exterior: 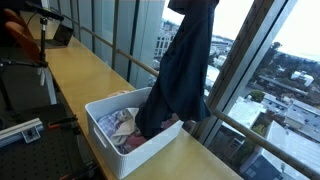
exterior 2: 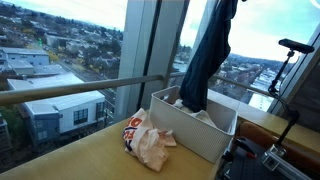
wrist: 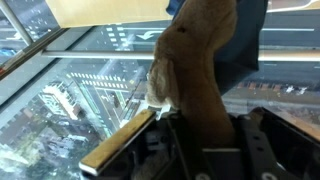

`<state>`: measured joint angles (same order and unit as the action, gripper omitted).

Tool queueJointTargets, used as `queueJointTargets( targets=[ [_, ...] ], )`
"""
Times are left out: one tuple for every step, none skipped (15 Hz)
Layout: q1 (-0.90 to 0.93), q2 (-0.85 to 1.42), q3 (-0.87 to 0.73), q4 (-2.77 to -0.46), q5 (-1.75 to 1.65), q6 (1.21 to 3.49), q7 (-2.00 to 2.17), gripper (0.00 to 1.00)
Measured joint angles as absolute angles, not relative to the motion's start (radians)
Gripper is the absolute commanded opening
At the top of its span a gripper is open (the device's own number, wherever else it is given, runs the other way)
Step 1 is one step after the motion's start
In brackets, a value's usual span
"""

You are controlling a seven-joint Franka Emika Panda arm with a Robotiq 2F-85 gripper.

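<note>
My gripper holds the cloth, whose lower end dips into the white bin [exterior: 108, 150], and should move down and away from the windows, over the bin's opening, to release it.
A long dark blue garment [exterior: 185, 70] hangs from above the frame, its lower end dipping into a white bin [exterior: 108, 150] on the wooden counter. It also shows in the other exterior view as the garment [exterior 2: 210, 55] over the bin [exterior 2: 200, 135]. The gripper itself is out of both exterior views, above the top edge. In the wrist view my gripper [wrist: 200, 145] is shut on the cloth: a brown fold [wrist: 200, 70] runs up from between the jaws, with dark blue fabric [wrist: 248, 45] beside it. A small pale patch [wrist: 160, 88] sits at the fold's edge.
Crumpled clothes [exterior: 120, 125] lie in the bin. A white and orange bundle [exterior 2: 150, 140] rests on the counter [exterior 2: 80, 160] next to the bin. Tall windows and a rail [exterior 2: 70, 90] border the counter. A camera stand [exterior 2: 290, 50], a laptop [exterior: 60, 35] and an orange chair [exterior: 20, 40] stand further off.
</note>
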<state>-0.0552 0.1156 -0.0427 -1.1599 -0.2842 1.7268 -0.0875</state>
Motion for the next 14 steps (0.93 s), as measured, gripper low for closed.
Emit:
queueJointTargets(
  targets=[
    [-0.05,0.124,-0.041,-1.178,-0.283,1.727,-0.087,0.04],
    [-0.045,0.13,-0.038,-1.194,-0.283,1.727,-0.087,0.04],
    [-0.04,0.134,-0.035,-1.21,-0.282,1.727,-0.087,0.04],
    [-0.035,0.137,-0.031,-1.226,-0.282,1.728,-0.086,0.04],
    [-0.029,0.138,-0.026,-1.242,-0.282,1.728,-0.084,0.04],
    [-0.021,0.136,-0.021,-1.257,-0.282,1.728,-0.078,0.04],
    [-0.01,0.128,-0.012,-1.274,-0.284,1.728,-0.067,0.04],
    [0.004,0.115,-0.003,-1.294,-0.286,1.728,-0.054,0.04],
    [0.019,0.095,0.008,-1.319,-0.288,1.728,-0.036,0.04],
    [0.035,0.071,0.018,-1.347,-0.291,1.728,-0.017,0.04],
    [0.049,0.046,0.028,-1.379,-0.293,1.728,0.001,0.04],
    [0.06,0.022,0.036,-1.412,-0.293,1.728,0.016,0.04],
    [0.068,-0.001,0.042,-1.445,-0.293,1.728,0.029,0.04],
    [0.073,-0.021,0.047,-1.479,-0.293,1.729,0.039,0.04]
  ],
)
